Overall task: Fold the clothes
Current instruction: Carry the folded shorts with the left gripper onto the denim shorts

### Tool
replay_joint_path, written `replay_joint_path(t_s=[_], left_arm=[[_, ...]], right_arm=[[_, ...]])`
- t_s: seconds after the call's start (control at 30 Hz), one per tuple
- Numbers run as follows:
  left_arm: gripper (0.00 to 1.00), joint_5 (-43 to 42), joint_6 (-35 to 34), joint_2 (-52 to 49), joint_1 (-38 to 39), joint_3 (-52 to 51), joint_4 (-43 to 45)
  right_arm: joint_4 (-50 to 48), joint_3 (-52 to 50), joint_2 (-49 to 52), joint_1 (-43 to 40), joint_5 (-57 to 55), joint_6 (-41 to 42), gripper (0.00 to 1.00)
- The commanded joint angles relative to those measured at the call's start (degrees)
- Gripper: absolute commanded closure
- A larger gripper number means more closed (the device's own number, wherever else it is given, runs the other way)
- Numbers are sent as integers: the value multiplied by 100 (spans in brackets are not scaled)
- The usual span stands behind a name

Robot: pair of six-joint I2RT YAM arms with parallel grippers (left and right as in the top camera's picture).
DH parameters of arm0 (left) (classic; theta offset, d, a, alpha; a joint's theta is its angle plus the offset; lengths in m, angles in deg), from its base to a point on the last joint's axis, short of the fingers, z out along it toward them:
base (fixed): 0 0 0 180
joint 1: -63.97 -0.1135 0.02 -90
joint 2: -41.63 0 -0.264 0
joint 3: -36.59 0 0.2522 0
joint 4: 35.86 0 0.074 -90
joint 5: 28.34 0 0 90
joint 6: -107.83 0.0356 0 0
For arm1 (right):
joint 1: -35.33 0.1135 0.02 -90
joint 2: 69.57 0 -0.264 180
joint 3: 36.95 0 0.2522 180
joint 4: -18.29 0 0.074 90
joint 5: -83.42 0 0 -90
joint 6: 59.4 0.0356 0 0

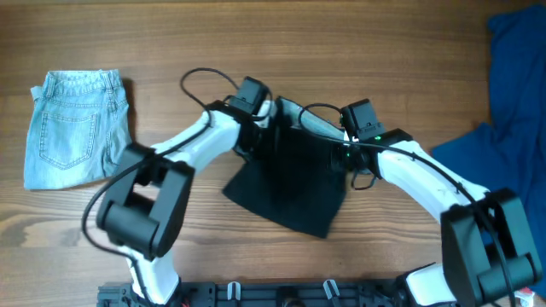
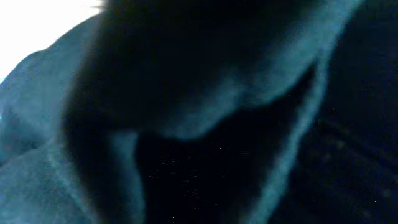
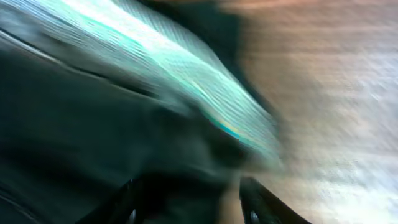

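My left gripper will next move the black garment to the left in the overhead view and let go of it on top of the denim shorts [image 1: 76,130], because those are already folded.
The clothes [image 1: 290,183], a soft black garment, lie bunched in the middle of the table, with a whitish waistband [image 1: 287,109] showing at the far edge. My left gripper [image 1: 257,128] sits on that far left edge. Dark fabric [image 2: 186,93] fills the left wrist view and hides its fingers; the gripper is shut on the cloth. My right gripper [image 1: 349,157] is at the garment's far right edge. In the blurred right wrist view its fingers [image 3: 254,202] stand apart, with black cloth [image 3: 93,124] between them and the pale waistband [image 3: 186,74] just ahead.
Light-blue denim shorts [image 1: 72,128] lie folded at the far left. Bright blue fabric [image 1: 516,85] covers the right edge of the wooden table [image 1: 409,51]. Both arms arch over the table's near half.
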Motion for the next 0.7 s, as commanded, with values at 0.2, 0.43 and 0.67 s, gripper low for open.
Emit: replay_joint_path(t_s=[0.2, 0.43, 0.67], left_arm=[[96, 1261, 487, 2262, -2131, -39, -413], [96, 1397, 1829, 2822, -3563, -39, -72], [96, 1458, 2299, 2583, -4697, -39, 715]], right_arm=[[675, 295, -1547, -254, -203, -267, 49], [800, 295, -1899, -254, -201, -260, 49], [935, 295, -1897, -254, -203, -260, 49]])
